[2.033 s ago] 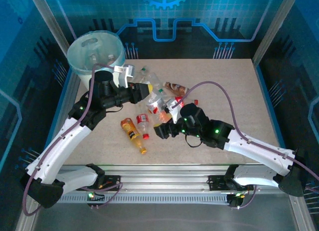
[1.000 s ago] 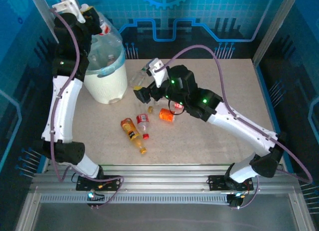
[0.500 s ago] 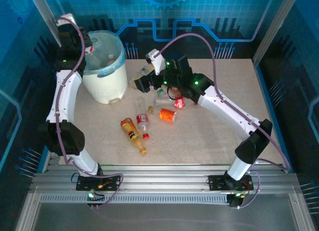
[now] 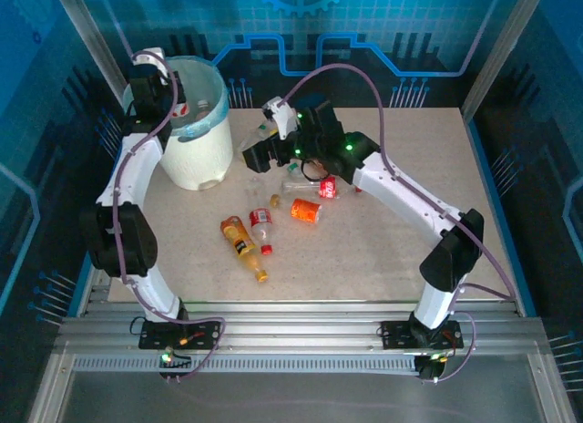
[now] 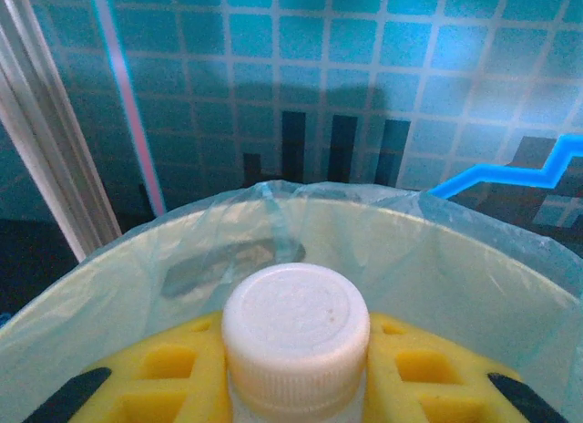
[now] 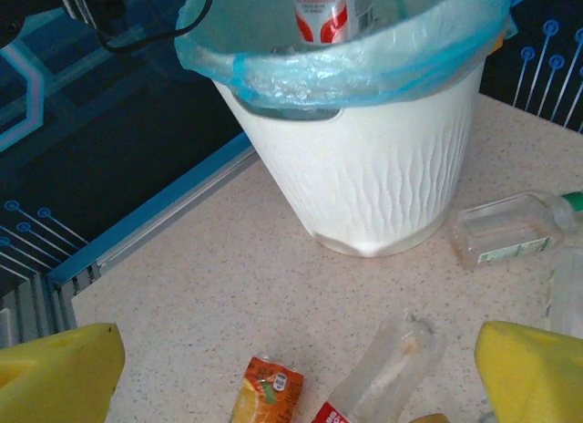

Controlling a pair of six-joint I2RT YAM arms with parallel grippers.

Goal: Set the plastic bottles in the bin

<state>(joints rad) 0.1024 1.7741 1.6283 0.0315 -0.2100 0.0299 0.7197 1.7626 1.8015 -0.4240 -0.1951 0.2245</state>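
Observation:
The clear bottle already hangs within the opening of the lined bin (image 5: 437, 268), so my left gripper should next lower it deeper inside the bin and let go of it there.
My left gripper (image 5: 296, 355) is shut on a clear bottle with a white cap (image 5: 296, 323), yellow pads on both sides of its neck. It hangs inside the mouth of the bin (image 4: 196, 149), a white bucket with a pale blue-green liner (image 5: 410, 250). From the right wrist the held bottle's red label (image 6: 323, 8) shows within the bin (image 6: 373, 159). My right gripper (image 6: 296, 373) is open and empty, high over the table beside the bin, above a clear red-labelled bottle (image 6: 387, 377) and an orange bottle (image 6: 269, 396). From above, the right gripper (image 4: 259, 157) is near a clear bottle (image 4: 249, 149).
More bottles and a can lie mid-table: an orange bottle (image 4: 242, 247), a red-labelled one (image 4: 261, 224), an orange can (image 4: 305, 211) and another red-labelled bottle (image 4: 327, 188). A flat clear bottle (image 6: 506, 227) lies right of the bin. The table's left edge rail (image 6: 155, 213) runs close to the bin.
The left arm has moved across from over the table to the bin, bringing the bottle into its mouth. The right arm has stretched further toward the bin with its gripper still open.

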